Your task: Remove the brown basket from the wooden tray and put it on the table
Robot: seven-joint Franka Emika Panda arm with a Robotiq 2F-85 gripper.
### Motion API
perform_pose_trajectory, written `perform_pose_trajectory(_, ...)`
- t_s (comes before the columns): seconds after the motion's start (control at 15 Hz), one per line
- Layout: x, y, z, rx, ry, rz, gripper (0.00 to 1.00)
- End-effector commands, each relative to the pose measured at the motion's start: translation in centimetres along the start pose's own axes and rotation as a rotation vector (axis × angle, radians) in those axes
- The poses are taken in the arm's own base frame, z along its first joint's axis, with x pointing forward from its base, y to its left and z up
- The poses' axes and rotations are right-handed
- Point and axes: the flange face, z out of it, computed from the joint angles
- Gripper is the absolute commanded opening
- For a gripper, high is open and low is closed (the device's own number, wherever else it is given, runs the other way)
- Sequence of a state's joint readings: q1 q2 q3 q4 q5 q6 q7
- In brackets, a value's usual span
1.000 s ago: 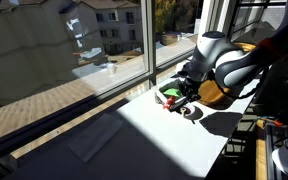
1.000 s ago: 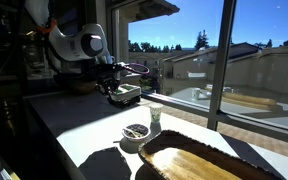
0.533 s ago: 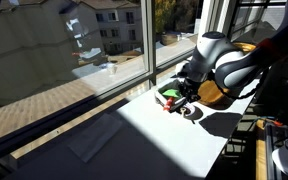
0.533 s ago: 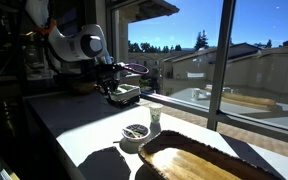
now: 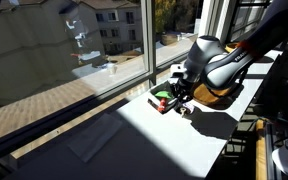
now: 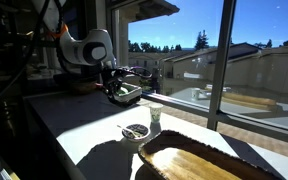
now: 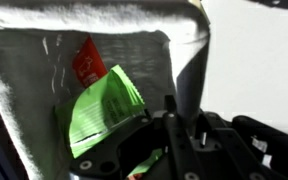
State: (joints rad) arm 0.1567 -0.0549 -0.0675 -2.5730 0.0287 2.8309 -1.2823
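The robot's gripper needs to move outward and down next to release the basket on the tabletop by the window (image 5: pixel 144 111), because that spot is open.
The brown basket (image 5: pixel 162 98) is over the sunlit white table (image 5: pixel 174 135), held clear above it. It also shows in an exterior view (image 6: pixel 125 94). In the wrist view its grey lining (image 7: pixel 34 100) holds a green packet and a red packet. My gripper (image 5: pixel 174 90) sits at the basket's end in both exterior views (image 6: pixel 117 86). In the wrist view my gripper (image 7: pixel 179 115) has one finger inside the basket against its wall and looks shut on it. The wooden tray (image 6: pixel 199 160) lies apart from the basket and shows behind the arm (image 5: pixel 220 95).
A small round bowl (image 6: pixel 136 131) and a white cup (image 6: pixel 155 117) stand on the table (image 6: pixel 89 130) between the basket and the tray. A tall window runs along one long edge of the table. The robot's base and dark clutter line the opposite edge.
The arm has leaned further over the table, and the basket has shifted with the gripper, a little away from the wooden tray.
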Motion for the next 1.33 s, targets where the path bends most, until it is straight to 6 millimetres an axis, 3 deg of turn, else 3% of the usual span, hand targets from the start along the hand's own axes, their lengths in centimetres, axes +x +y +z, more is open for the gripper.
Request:
perform_pose_trajectory(0.0,0.7,3.6,2.0,0.032,0.063,-0.080,0.04)
perform_pose_trajectory(0.33,-0.3,8.6,4.8,0.090,0.101,-0.170,0.04)
perform_pose_trajectory(0.53,-0.4,10.5,6.9,0.125,0.097,-0.197,0.04)
perform_pose_trajectory(0.87,0.9,12.0,10.6,0.176,0.072,-0.251,0.04)
perform_pose_trajectory(1.27,0.8,12.9,13.0,0.196,0.051,-0.260,0.04)
